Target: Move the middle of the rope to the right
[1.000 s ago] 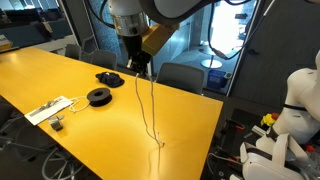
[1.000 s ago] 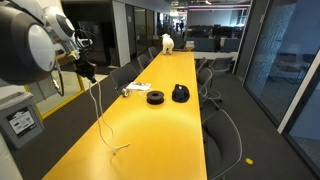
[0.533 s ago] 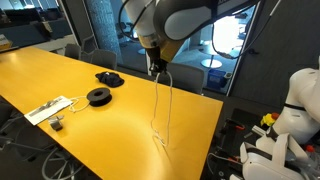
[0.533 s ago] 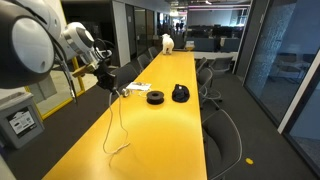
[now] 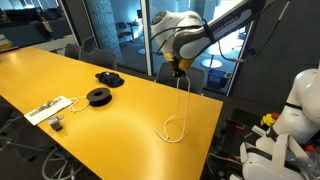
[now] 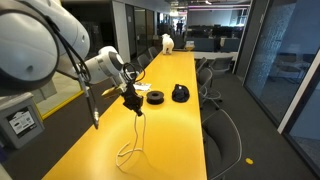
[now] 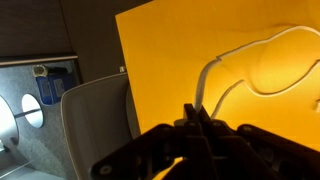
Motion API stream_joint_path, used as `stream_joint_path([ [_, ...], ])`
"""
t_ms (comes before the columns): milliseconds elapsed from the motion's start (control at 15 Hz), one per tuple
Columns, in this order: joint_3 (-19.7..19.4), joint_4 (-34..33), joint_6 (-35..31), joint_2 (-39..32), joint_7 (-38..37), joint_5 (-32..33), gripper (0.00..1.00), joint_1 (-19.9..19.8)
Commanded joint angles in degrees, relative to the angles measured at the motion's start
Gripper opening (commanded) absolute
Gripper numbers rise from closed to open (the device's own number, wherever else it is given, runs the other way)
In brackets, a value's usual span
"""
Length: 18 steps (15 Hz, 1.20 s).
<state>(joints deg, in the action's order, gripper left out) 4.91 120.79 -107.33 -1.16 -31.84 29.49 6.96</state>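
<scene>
The rope's middle still hangs in midair, so I will next move my gripper toward the chairs and down onto the bare tabletop by the chair-side edge (image 6: 190, 164) to release it.
The rope (image 5: 181, 112) is a thin white cord hanging in two strands from my gripper (image 5: 179, 70), with its lower ends curled on the yellow table (image 5: 110, 120) near the middle of its width. In an exterior view the rope (image 6: 134, 140) drops from the gripper (image 6: 137, 108) to a loose loop on the table. My gripper is shut on the middle of the rope and holds it above the table. In the wrist view the rope (image 7: 240, 65) runs from the jaws (image 7: 194, 112) across the yellow surface.
One black round spool sits mid-table, also in an exterior view (image 6: 155, 97) (image 6: 180, 94). A flat white card with grey pieces (image 5: 50, 109) lies near the front edge. Chairs (image 5: 180, 76) stand along the table's side. A white robot (image 5: 295, 110) stands at the table's end.
My gripper has carried the rope's middle across the table toward the chair side. The hanging strands have followed it, but the ends on the table have stayed about where they were.
</scene>
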Motion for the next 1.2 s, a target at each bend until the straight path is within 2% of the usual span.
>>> stream_joint_path([
  [0,-2.3,5.41,-6.4,1.05,0.9,1.44,0.01,-3.0],
  [333,-5.77,8.72,-14.6,-2.71,4.0,0.36,0.01,-6.76],
  [733,-9.55,7.62,-25.17,-12.92,11.11,-3.75,0.01,-10.01],
  [1133,-14.2,4.14,-27.11,-22.16,11.56,-4.04,0.01,-10.16],
])
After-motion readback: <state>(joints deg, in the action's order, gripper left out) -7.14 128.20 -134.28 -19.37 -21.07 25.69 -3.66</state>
